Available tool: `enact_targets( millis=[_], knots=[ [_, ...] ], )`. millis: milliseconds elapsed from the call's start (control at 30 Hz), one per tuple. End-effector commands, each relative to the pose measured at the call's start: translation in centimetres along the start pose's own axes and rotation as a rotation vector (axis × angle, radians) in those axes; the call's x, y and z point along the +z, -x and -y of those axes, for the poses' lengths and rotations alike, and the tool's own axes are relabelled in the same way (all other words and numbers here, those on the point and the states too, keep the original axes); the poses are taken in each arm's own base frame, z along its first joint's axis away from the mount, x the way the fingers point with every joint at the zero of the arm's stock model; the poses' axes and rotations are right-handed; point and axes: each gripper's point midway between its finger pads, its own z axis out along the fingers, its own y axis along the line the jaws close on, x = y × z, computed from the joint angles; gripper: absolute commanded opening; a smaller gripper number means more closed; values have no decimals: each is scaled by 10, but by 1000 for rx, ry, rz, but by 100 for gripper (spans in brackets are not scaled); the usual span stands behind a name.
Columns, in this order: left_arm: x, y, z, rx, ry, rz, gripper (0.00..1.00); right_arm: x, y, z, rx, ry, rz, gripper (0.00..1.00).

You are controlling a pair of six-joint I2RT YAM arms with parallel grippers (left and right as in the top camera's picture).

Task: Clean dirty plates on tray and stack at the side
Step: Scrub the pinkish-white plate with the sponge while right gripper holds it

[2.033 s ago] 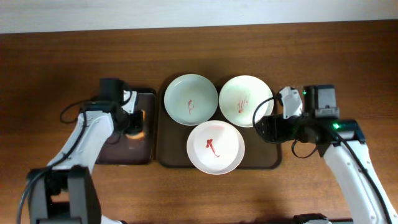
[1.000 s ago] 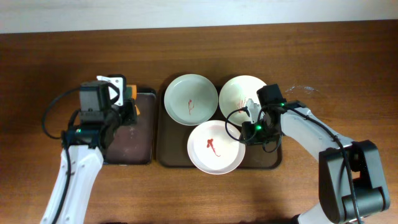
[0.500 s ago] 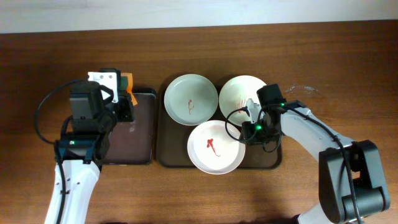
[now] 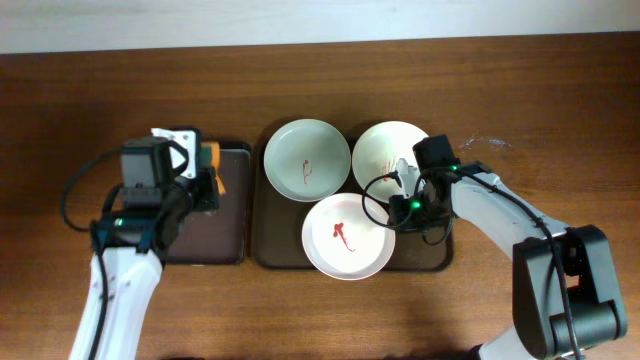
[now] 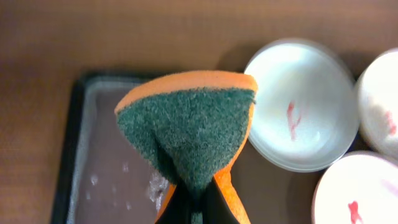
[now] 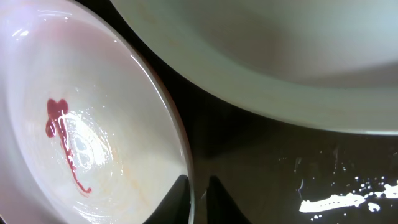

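Next, my left gripper sweeps over to wipe the front plate point(image 4: 345, 237), still smeared red. Then it returns and lowers to release the sponge on the black tray below.
Three dirty plates sit on the brown tray point(image 4: 258, 205): a pale green one point(image 4: 307, 160) at back left, a white one point(image 4: 385, 155) at back right, and a white front plate point(image 4: 345, 237). Each has red smears. My right gripper point(image 4: 396, 213) is low at the front plate's right rim. In the right wrist view its fingers point(image 6: 183, 186) stand one inside and one outside the rim of that plate point(image 6: 93, 124), shut on it. My left gripper point(image 5: 196, 208) is shut on a green-orange sponge point(image 5: 193, 124), held above the black tray point(image 5: 93, 162).
The narrow black tray point(image 4: 215, 240) lies left of the brown tray and has wet specks on it. White specks and a bright streak show on the brown tray floor point(image 6: 280, 168). Bare wooden table point(image 4: 560, 100) surrounds both trays.
My left gripper lifted the sponge off the black tray. My right arm swung in from the right to the front plate and its jaws narrowed on the rim.
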Motion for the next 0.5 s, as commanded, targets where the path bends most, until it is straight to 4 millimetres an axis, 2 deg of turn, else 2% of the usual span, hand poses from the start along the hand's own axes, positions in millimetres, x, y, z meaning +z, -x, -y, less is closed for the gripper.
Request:
enact_targets(
  millis=[0, 100, 200, 333, 367, 467],
  knots=[
    [33, -33, -4, -39, -1, -178, 0, -1, 4, 0, -5, -11, 7, 9],
    [61, -67, -2, -66, -33, -330, 0, -1, 4, 0, -4, -11, 6, 8],
    [70, -78, 12, -91, -122, -384, 0, -1, 4, 0, -4, -11, 6, 4],
    [62, -59, 21, -88, -165, -337, 0, -1, 4, 0, -4, -11, 6, 4],
    [56, -48, 42, -89, -269, -312, 0, -1, 4, 0, -4, -11, 6, 4],
    [55, -45, 72, -100, -342, -306, 0, -1, 4, 0, -4, -11, 6, 4]
  ],
)
